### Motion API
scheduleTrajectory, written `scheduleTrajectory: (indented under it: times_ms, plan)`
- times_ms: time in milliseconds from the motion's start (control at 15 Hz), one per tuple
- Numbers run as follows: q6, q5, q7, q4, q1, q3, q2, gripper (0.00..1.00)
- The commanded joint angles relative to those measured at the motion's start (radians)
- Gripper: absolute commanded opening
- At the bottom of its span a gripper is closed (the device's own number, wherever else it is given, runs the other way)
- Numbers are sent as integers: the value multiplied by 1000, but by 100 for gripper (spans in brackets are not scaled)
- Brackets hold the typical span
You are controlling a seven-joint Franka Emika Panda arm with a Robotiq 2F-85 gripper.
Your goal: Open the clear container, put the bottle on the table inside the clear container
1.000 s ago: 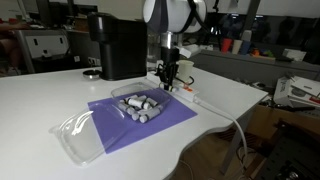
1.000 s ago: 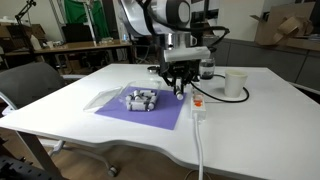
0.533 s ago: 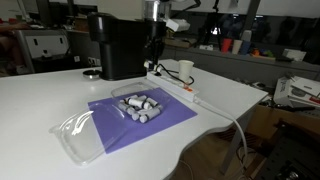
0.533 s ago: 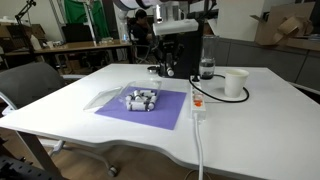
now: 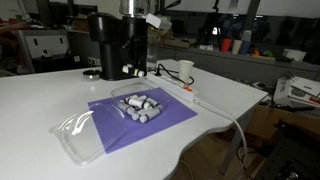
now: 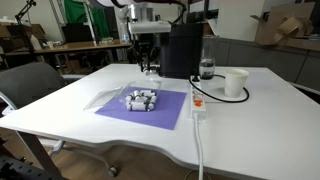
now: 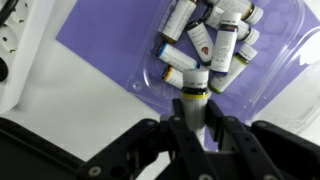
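Next, my gripper goes over the open clear container [image 5: 140,107], then brings the white bottle down toward the bottles inside.
The clear container [image 5: 140,107] lies open on a purple mat, with several small bottles inside; it also shows in both exterior views [image 6: 140,100] and in the wrist view [image 7: 272,72]. Its thin clear lid [image 5: 80,135] lies on the white table [image 5: 40,100] beside the mat. My gripper [image 7: 197,108] is shut on a small white bottle with a yellow band [image 7: 195,82]. The gripper hangs above the table in front of the coffee machine in exterior view 1 and left of it in exterior view 2 [image 5: 133,68] [image 6: 148,68], behind the container.
A tall black coffee machine [image 5: 115,45] stands at the back. A white cup [image 6: 235,83] and a white power strip with cable [image 6: 198,108] lie beside the purple mat [image 6: 165,112]. The table's rounded edge is near the mat's front.
The arm has lifted from the table by the power strip and swung across toward the coffee machine, now carrying a bottle above the container's far side.
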Motion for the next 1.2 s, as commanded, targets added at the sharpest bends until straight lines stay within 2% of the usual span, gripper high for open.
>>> scheduleTrajectory:
  times_ms: [0,400,467,533,933,1000,1133]
  plan:
    - [-15,10,-21,-57,19,2,-31,7]
    - [-7,-9,-8,-95,38,-12,3,7]
    - [-13,-13,-7,-97,39,-13,7,52]
    - [-12,-12,-5,-101,38,-14,11,53]
    - [-8,6,21,-104,32,-20,7,94]
    - [-3,11,35,-106,32,-24,1,98]
    - [5,35,74,-108,30,-29,-19,100]
